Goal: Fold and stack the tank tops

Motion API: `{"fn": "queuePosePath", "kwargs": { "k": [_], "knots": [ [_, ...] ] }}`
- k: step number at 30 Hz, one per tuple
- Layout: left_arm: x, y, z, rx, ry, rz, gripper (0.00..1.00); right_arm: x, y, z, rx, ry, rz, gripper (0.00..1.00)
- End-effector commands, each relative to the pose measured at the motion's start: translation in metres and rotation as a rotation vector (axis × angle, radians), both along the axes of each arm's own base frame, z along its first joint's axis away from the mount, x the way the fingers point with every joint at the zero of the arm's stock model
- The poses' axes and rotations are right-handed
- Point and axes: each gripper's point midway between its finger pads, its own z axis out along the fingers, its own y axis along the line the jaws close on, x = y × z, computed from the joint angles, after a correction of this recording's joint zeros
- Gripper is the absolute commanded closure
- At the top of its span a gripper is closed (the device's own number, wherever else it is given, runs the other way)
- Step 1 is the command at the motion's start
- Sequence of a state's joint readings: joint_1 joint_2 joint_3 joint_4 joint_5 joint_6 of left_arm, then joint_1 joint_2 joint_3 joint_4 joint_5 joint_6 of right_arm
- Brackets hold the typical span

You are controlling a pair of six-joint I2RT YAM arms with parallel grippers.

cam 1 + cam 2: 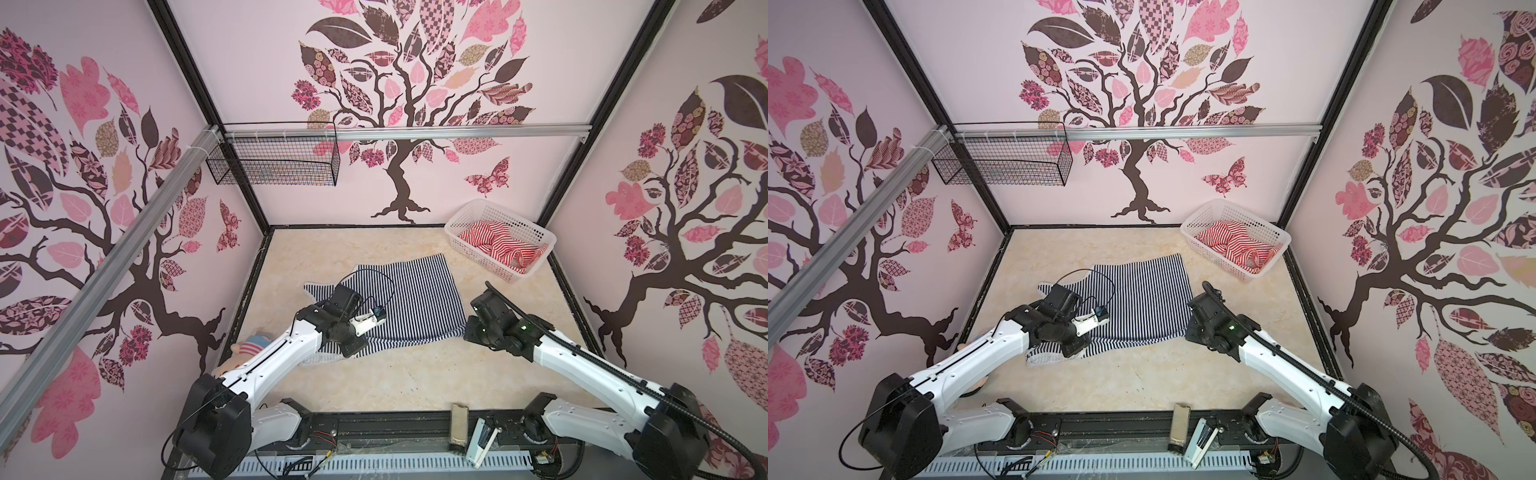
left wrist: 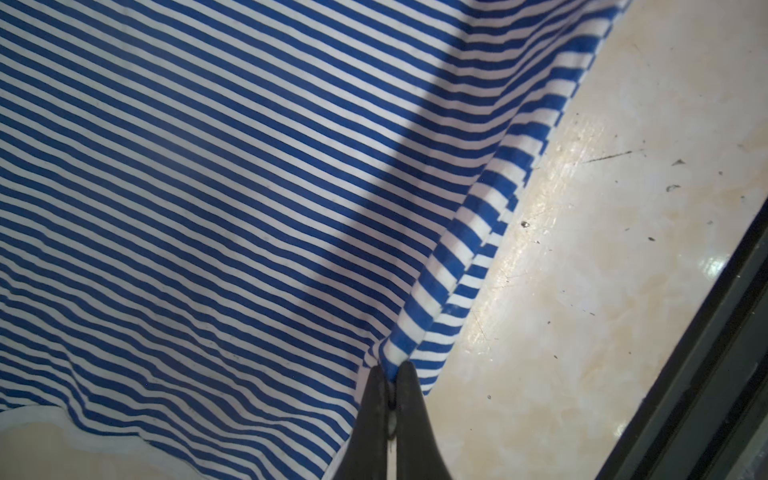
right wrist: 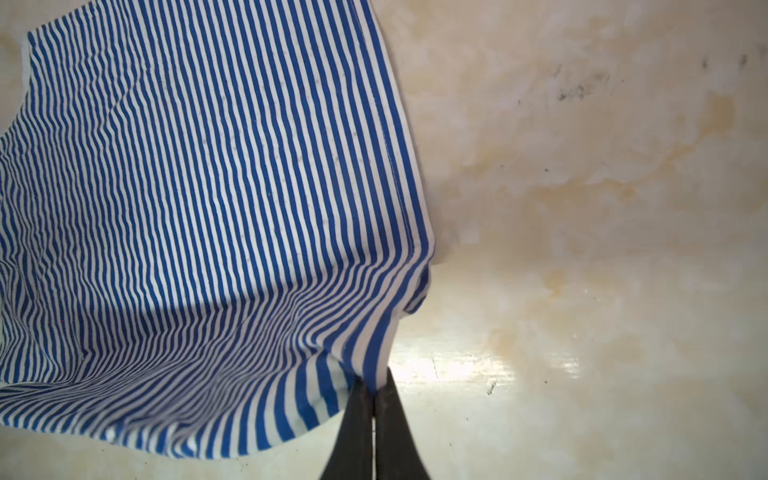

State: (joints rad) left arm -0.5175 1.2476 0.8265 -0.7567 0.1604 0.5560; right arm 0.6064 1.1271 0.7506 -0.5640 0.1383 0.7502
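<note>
The top's flat bottom hem (image 1: 456, 304) (image 3: 392, 164) is outward of and below my right gripper, so the gripper should move the raised corner outward and down onto that hem and let go of it.
The navy-and-white striped tank top (image 1: 409, 297) (image 1: 1144, 297) lies spread on the table's middle in both top views, its near edge lifted and creased. My left gripper (image 2: 390, 370) is shut on a fold of this top's near edge, by a whitish-trimmed strap. My right gripper (image 3: 376, 386) is shut on the top's near right corner, raising it off the table. In both top views the arms' wrists hide the fingertips. The red-and-white striped tank top (image 1: 500, 245) (image 1: 1235, 245) lies crumpled in the white basket.
The white perforated basket (image 1: 482, 262) (image 1: 1217, 259) stands at the back right corner. A plush doll (image 1: 249, 347) lies at the left wall under my left arm. A black wire basket (image 1: 274, 162) hangs from the rail. Small tools (image 1: 459, 428) lie along the front edge.
</note>
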Motion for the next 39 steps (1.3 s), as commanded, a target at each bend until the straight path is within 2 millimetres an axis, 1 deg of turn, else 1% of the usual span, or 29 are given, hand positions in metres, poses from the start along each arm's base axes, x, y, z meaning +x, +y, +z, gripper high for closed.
{"fn": "queuePosePath", "kwargs": {
  "k": [1, 8, 14, 16, 20, 25, 27, 29, 32, 35, 36, 39],
  "knots": [
    [0.028, -0.007, 0.011, -0.015, -0.084, 0.035, 0.95, 0.02, 0.004, 0.008, -0.029, -0.028, 0.023, 1.0],
    [0.061, -0.003, 0.004, 0.027, -0.135, 0.107, 0.94, 0.048, 0.004, 0.0, -0.075, -0.012, 0.034, 1.0],
    [0.083, 0.004, -0.005, 0.081, -0.162, 0.169, 0.93, 0.068, 0.002, -0.018, -0.139, 0.026, 0.042, 1.0],
    [0.088, 0.006, -0.008, 0.097, -0.163, 0.181, 0.92, 0.073, 0.0, -0.024, -0.165, 0.038, 0.042, 1.0],
    [0.093, 0.007, -0.013, 0.107, -0.163, 0.187, 0.87, 0.082, -0.002, -0.034, -0.213, 0.056, 0.044, 1.0],
    [0.096, 0.007, -0.017, 0.121, -0.158, 0.187, 0.82, 0.09, -0.004, -0.041, -0.252, 0.068, 0.045, 1.0],
    [0.099, 0.01, -0.018, 0.135, -0.17, 0.198, 0.74, 0.093, -0.005, -0.041, -0.261, 0.07, 0.045, 0.96],
    [0.106, 0.013, -0.016, 0.145, -0.201, 0.226, 0.66, 0.095, -0.005, -0.038, -0.267, 0.064, 0.04, 0.88],
    [0.117, 0.018, -0.007, 0.153, -0.263, 0.278, 0.57, 0.094, -0.005, -0.029, -0.255, 0.057, 0.035, 0.74],
    [0.125, 0.028, 0.008, 0.169, -0.342, 0.335, 0.53, 0.088, -0.003, -0.019, -0.222, 0.055, 0.034, 0.67],
    [0.125, 0.031, 0.011, 0.174, -0.356, 0.345, 0.53, 0.086, -0.003, -0.017, -0.211, 0.051, 0.033, 0.66],
    [0.113, 0.037, 0.019, 0.177, -0.352, 0.34, 0.53, 0.076, -0.003, -0.013, -0.173, 0.038, 0.029, 0.65]
  ]
}}
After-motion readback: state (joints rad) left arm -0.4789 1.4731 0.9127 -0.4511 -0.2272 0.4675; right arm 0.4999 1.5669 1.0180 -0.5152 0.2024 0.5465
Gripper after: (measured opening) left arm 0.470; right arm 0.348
